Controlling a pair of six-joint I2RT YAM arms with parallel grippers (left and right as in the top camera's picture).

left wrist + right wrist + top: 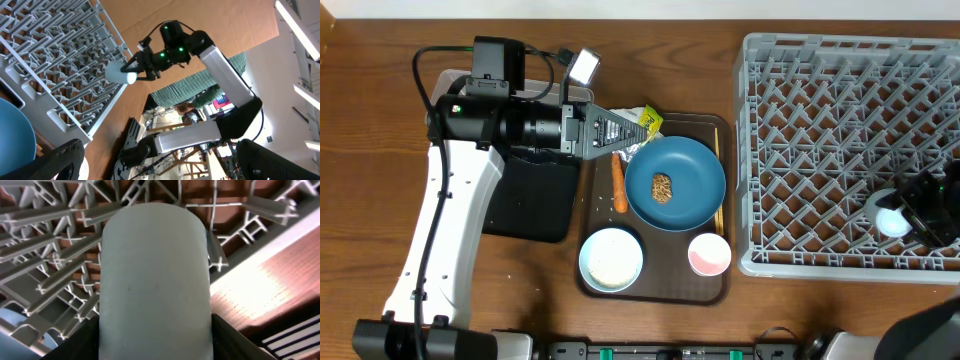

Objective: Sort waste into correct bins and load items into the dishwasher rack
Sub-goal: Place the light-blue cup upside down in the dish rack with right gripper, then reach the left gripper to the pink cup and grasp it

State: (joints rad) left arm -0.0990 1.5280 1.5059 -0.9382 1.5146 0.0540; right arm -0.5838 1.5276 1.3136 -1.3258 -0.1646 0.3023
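My left gripper will next move back toward my base and down onto the side of the small pink cup [709, 254] on the brown serving tray [655, 288].
My right gripper [902, 213] is shut on the small light-blue cup [891, 216] over the near right part of the light-grey dishwasher rack [820, 110]. That cup [154, 280] fills the right wrist view between both fingers [80, 342], with rack pegs [55, 255] behind it. My left gripper [620, 133] stands open by the crumpled wrappers and yellow-green packet [646, 122]. On the brown serving tray [655, 288] lie the dark-blue plate [692, 170] with a brown lump [662, 187], a carrot stick [618, 186], a white bowl [611, 258] and a pink cup [709, 254].
The black tray [530, 200] lies left of the serving tray, partly under my left arm. A clear tub corner [445, 82] shows behind that arm. Thin chopsticks [719, 212] lie along the plate's right edge. The left wrist view shows the rack [55, 60] and the right arm holding the cup [121, 74].
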